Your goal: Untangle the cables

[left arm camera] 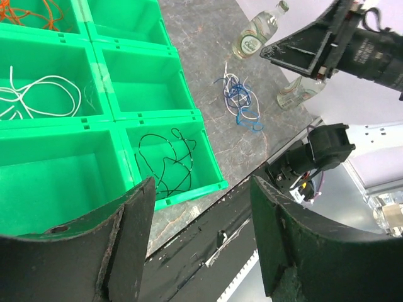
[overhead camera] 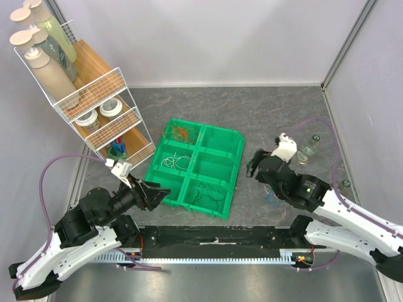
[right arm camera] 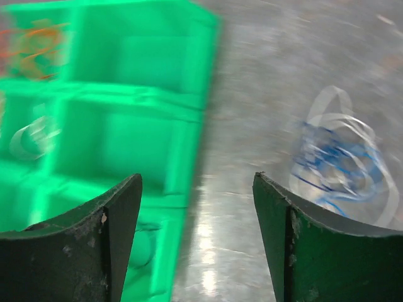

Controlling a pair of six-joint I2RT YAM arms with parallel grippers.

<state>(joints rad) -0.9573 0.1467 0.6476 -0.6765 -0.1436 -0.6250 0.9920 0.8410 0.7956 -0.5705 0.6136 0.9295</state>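
My right gripper moves back and down onto the light blue cable's near end point(right arm camera: 334, 207) next and closes, since that end sticks out of the tangle.
A green compartment tray point(overhead camera: 237, 165) holds an orange cable point(overhead camera: 179, 132), a white cable point(overhead camera: 176, 162) and a black cable point(overhead camera: 208, 192), each in its own compartment. A blue and white cable tangle point(left arm camera: 239, 100) lies on the table right of the tray; it is blurred in the right wrist view point(right arm camera: 340, 157). My left gripper point(overhead camera: 160, 192) is open and empty at the tray's near left corner, over the table's front edge point(left arm camera: 201, 214). My right gripper point(overhead camera: 255, 165) is open and empty above the table between the tray and the tangle point(right arm camera: 198, 214).
A white wire rack point(overhead camera: 94, 100) with bottles and jars stands at the back left. Two small glass bottles point(left arm camera: 258, 31) point(left arm camera: 299, 94) lie near the tangle at the right. A black rail point(overhead camera: 214, 238) runs along the near edge.
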